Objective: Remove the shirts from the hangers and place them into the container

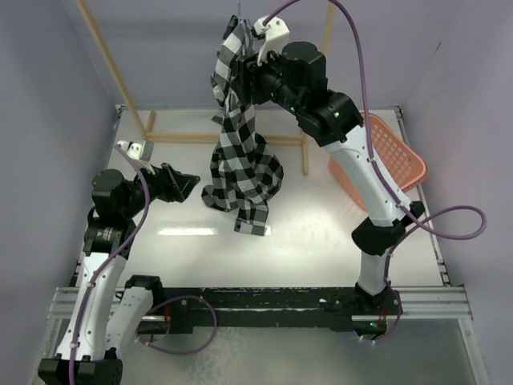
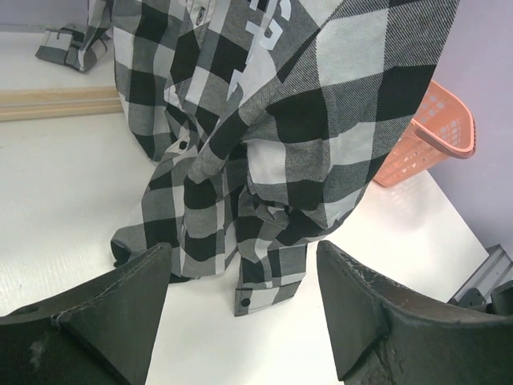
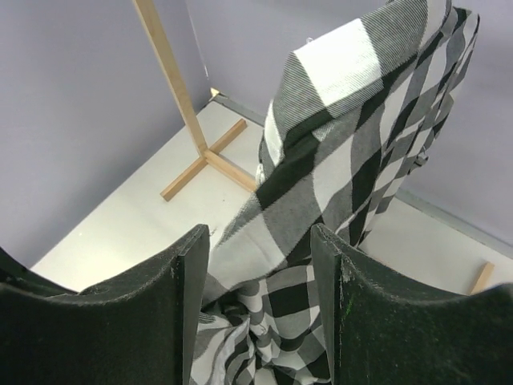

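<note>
The robot's right gripper will turn toward the back wall next, and then it will close on the shirt's fold that slants across the gap between the gripper's open fingers.
The black-and-white checked shirt (image 1: 240, 160) hangs at the back of the table, and its lower end lies crumpled on the tabletop. White lettering (image 2: 264, 24) shows in the left wrist view. A thin blue hanger hook (image 1: 240, 10) barely shows above the shirt; the rest is hidden by cloth. High up, my right gripper (image 1: 244, 72) has bunched shirt cloth (image 3: 337, 160) filling the gap between its fingers (image 3: 260, 241). My left gripper (image 1: 192, 183) stands open and empty, low on the left and short of the shirt's cuff (image 2: 268, 293). The salmon-pink basket (image 1: 393, 152) stands at the right.
The tan wooden rack frame (image 1: 112, 64) stands behind the shirt, with its base bars (image 1: 184, 138) lying on the table. A rack bar (image 2: 56, 103) runs across the left wrist view. Purple walls close in the back and both sides. The basket (image 2: 437, 128) is just right of the shirt.
</note>
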You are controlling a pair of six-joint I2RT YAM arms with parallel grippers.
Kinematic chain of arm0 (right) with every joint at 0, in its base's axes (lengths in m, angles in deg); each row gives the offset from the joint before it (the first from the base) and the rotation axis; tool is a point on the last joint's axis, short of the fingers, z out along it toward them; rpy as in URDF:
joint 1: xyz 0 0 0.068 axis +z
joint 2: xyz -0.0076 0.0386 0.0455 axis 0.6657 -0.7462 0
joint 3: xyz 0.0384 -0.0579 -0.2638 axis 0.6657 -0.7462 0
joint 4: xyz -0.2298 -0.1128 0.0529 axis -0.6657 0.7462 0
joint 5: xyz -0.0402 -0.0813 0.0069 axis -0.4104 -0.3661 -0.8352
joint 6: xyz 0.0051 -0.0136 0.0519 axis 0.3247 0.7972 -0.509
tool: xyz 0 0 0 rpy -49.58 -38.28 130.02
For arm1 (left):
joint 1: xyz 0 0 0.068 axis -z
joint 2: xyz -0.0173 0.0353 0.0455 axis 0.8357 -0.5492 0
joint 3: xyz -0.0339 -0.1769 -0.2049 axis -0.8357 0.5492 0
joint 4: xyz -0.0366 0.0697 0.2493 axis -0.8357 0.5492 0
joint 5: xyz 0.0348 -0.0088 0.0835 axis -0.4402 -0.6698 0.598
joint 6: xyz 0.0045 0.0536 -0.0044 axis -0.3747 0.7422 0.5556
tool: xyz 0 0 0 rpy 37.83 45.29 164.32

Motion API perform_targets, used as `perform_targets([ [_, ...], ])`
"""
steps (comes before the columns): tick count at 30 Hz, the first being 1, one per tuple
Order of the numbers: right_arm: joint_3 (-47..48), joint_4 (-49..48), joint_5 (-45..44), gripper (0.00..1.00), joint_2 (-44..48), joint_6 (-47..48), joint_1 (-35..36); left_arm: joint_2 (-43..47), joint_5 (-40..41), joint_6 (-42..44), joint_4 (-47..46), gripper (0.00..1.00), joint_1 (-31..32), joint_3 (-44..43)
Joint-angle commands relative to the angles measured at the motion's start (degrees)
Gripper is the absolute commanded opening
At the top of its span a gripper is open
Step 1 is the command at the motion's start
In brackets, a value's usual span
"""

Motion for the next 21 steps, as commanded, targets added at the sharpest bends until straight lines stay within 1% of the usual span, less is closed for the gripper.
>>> perform_targets([
  [1,3.38,-1.6,-5.41,0.56,0.28,3.54,2.48,0.22,-1.9,0.27,-3.15,0.76,-0.89,-1.37],
  [5,1.31,-3.02,-8.64,0.56,-0.31,4.29,4.21,0.35,-1.94,0.38,-2.87,0.76,-0.94,-1.3],
  [11,2.58,-2.33,-19.25,0.55,-2.4,5.32,5.4,0.33,-1.85,0.48,-2.86,0.76,-0.94,-1.3],
  [17,-2.22,-5.59,-20.6,0.54,-0.54,5.64,5.29,0.13,-2.02,0.42,-2.88,0.76,-1.03,-1.39],
  [21,-2.68,-5.31,-22.76,0.49,-0.19,4.95,5.23,0.26,-2.02,0.45,-2.66,0.75,-1.03,-1.21],
])
